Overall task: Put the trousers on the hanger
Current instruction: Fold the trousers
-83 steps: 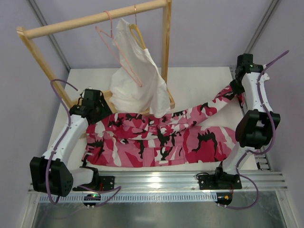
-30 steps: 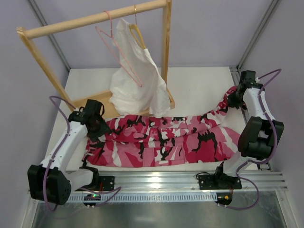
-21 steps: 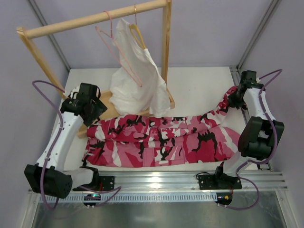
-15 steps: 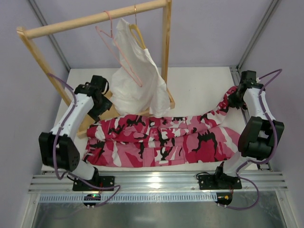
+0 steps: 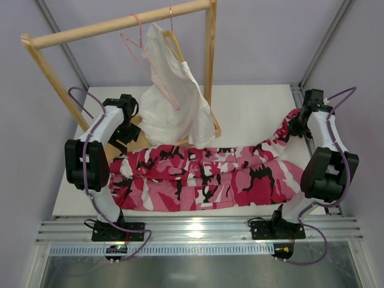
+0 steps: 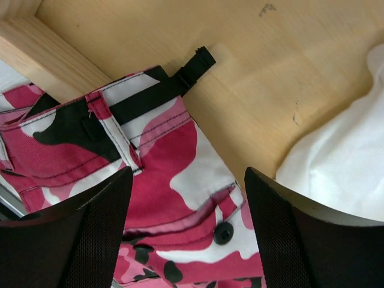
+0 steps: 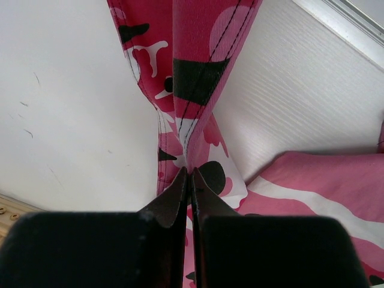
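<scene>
The left gripper should next go down onto the waistband beside the belt loop, with its wide fingers on both sides of the cloth, and close.
The pink, white and black camouflage trousers (image 5: 204, 177) lie spread across the table, waistband to the left. My left gripper (image 5: 127, 135) hovers open over the waistband corner, holding nothing. In the left wrist view its fingers (image 6: 102, 234) stand wide over the waistband (image 6: 168, 180) and a black button (image 6: 223, 233). My right gripper (image 5: 292, 127) is shut on a trouser leg end at the back right. In the right wrist view that gripper (image 7: 191, 174) pinches a fold of the cloth (image 7: 198, 72). The thin pink wire hanger (image 5: 150, 63) hangs from the wooden rail, empty.
A wooden clothes rack (image 5: 120, 24) stands at the back left, with its base board (image 6: 252, 72) right behind the waistband. A white garment (image 5: 174, 105) hangs on a tan wooden hanger (image 5: 174, 43) beside the pink one and drapes onto the base. An aluminium rail (image 5: 198, 228) runs along the near edge.
My left gripper has opened, let go of the waistband and drawn back towards the rack, with its arm folded up. The right gripper stays shut on the leg end.
</scene>
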